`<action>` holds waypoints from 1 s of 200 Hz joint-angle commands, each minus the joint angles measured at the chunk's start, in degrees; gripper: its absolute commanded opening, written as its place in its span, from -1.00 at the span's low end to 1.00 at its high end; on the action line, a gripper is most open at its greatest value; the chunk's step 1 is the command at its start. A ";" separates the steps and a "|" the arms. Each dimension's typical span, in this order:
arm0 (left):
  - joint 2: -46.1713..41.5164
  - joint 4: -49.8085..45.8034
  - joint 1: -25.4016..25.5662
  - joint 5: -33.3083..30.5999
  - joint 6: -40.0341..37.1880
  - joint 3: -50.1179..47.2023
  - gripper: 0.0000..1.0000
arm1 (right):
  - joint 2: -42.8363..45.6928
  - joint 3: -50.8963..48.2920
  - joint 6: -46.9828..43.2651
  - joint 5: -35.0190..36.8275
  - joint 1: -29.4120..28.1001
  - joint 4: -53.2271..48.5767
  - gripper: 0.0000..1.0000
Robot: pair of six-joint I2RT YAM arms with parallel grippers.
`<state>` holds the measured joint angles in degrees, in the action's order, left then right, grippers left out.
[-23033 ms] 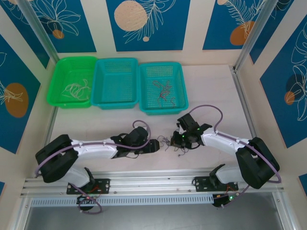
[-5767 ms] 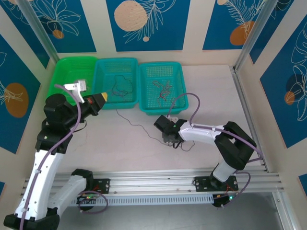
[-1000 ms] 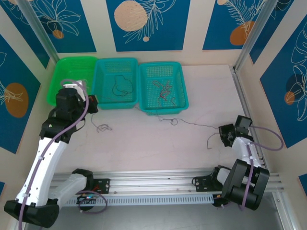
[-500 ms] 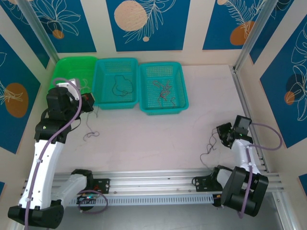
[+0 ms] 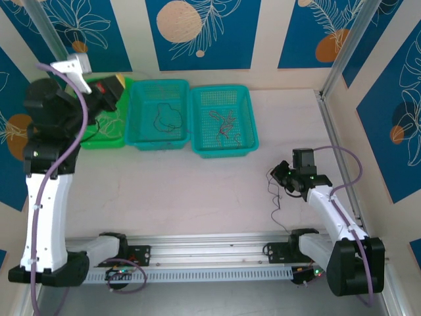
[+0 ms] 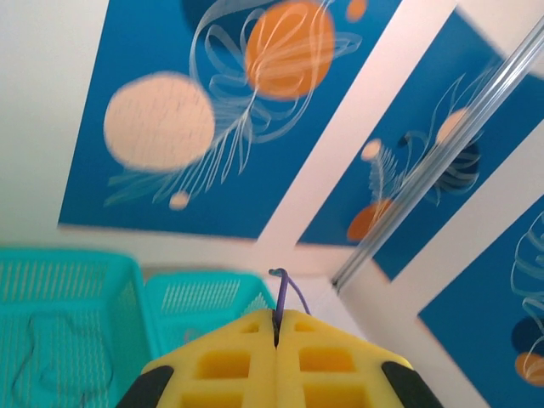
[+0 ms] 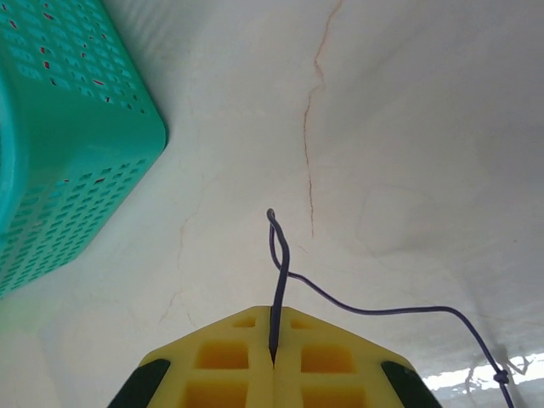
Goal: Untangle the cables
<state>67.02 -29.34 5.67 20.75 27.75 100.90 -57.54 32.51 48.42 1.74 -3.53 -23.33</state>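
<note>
My left gripper moves over the middle teal basket [image 6: 64, 348] below it next and lowers to release the thin dark cable with the black cable already there.
My left gripper [image 5: 113, 89] is raised high over the green basket [image 5: 84, 135]. In the left wrist view its yellow fingers [image 6: 229, 361] are shut on a thin dark cable [image 6: 281, 293] whose short loop sticks out past the tips. My right gripper [image 5: 279, 173] hangs low over the table at the right, shut on another thin dark cable [image 7: 277, 255] that loops ahead of the tips and trails right to a small knot [image 7: 501, 375]. From above, that cable [image 5: 271, 197] dangles down to the table.
Three baskets stand in a row at the back. The green one holds cream-white cables [image 5: 108, 122], the middle teal basket [image 5: 139, 135] a black cable [image 5: 164, 118], the right teal basket [image 5: 247, 141] reddish-brown cables [image 5: 223, 125]. A metal rail [image 5: 210, 247] runs along the near edge.
My left arm has swung up from the table to above the green basket, carrying its cable. My right gripper has moved right, away from the middle, with its cable hanging.
</note>
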 commanded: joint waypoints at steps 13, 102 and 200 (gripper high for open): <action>10.10 0.55 -0.47 -3.04 -3.95 14.02 -1.00 | 1.52 1.39 0.43 1.70 -0.95 -3.05 -1.00; 32.80 -6.16 -0.43 -7.70 -13.37 29.71 -1.00 | 5.27 0.96 0.20 3.34 -1.13 -5.58 -1.00; 36.04 -0.10 -0.42 -15.92 -15.96 12.13 -0.02 | 6.49 2.96 -0.99 3.90 -1.13 -8.48 -1.00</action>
<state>105.21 -32.53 5.67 7.35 11.68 115.79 -52.21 33.69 48.31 4.78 -4.19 -29.91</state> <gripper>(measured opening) 0.287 0.055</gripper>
